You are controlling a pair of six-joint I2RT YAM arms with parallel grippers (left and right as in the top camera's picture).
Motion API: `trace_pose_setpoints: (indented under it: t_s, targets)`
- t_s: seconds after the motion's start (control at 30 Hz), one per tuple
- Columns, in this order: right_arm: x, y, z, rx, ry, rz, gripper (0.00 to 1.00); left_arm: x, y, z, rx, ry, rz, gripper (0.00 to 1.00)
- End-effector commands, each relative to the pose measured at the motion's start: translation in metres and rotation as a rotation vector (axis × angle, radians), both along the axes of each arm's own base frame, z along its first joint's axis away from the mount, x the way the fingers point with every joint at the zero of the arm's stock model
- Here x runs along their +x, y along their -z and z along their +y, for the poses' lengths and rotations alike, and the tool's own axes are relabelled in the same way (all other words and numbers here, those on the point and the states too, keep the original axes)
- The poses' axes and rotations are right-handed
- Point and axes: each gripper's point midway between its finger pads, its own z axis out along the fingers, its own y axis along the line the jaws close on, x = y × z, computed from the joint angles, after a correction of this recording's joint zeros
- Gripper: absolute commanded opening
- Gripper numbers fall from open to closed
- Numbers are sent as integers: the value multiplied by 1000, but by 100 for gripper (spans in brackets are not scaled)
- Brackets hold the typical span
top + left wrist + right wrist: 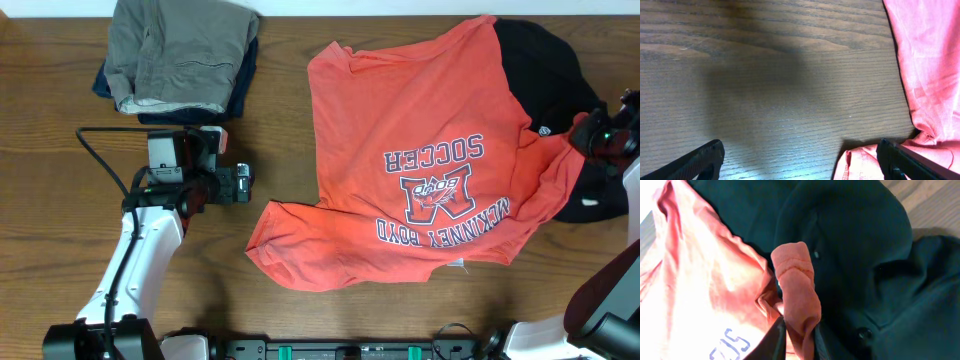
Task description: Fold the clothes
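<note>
My right gripper has the opposite side edge (pixel 321 180) of the spread shirt to its left in the overhead view, so next it should sweep the fold across and release it.
A coral-red T-shirt (pixel 420 150) with white-and-navy lettering lies spread over the middle of the table, partly over a limp black garment (pixel 545 70) at the right. My right gripper (pixel 592 135) is shut on a bunched fold of the red shirt (pixel 796 295) above the black garment (pixel 865 255). My left gripper (pixel 240 183) is open and empty, just above the wood, left of the shirt's lower left corner (pixel 860 162). The shirt's edge (pixel 930 60) fills the right side of the left wrist view.
A stack of folded clothes, grey on top of navy (pixel 180 55), sits at the back left. Bare wooden table (pixel 765 90) lies under the left gripper. The table's front edge runs along the bottom of the overhead view.
</note>
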Motion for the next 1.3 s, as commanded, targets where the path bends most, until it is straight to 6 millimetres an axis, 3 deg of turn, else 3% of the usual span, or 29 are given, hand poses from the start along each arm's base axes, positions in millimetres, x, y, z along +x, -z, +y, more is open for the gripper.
trace_pose_setpoints:
  t_s: [0.0, 0.2, 0.3, 0.37, 0.53, 0.63, 0.73, 0.83, 0.97, 1.03, 1.13, 1.17, 1.27]
  targets:
    - [-2, 3, 1, -12, -3, 20, 1, 6, -7, -1, -9, -2, -18, 98]
    - [-1, 4, 10, -4, -39, 27, 1, 6, -7, -1, -9, -2, -18, 98]
    - [9, 1, 35, 15, -142, 2, 1, 6, -7, -1, -9, -2, -19, 98]
    - [17, 0, 62, 30, -234, -13, 1, 6, -7, -1, -9, -2, -19, 98]
    - [31, -3, 156, 63, -465, -28, 1, 7, -7, -1, -9, -2, -23, 98]
    - [28, -6, 232, 67, -648, -33, 1, 7, -7, -1, -9, -2, -22, 98]
    - [10, -7, 314, 68, -846, -34, 1, 7, -7, -1, -9, -2, -22, 98]
    - [-20, -6, 382, 38, -1017, -32, 1, 7, -7, -1, -9, -2, -22, 98]
    - [-52, -4, 431, 4, -1145, -27, 2, 7, -7, -1, -9, -2, -22, 98]
    - [-61, -6, 441, 7, -1173, -26, 4, 7, -7, -1, -9, -2, -22, 98]
    - [-61, -11, 436, 4, -1162, -25, 9, 7, -7, -1, -9, -2, -22, 98]
    - [-58, -16, 429, -2, -1143, -28, 17, 7, -7, -1, -9, -2, -22, 98]
    - [-39, -29, 389, -64, -1023, -38, 56, 7, -7, -1, -9, -2, -22, 98]
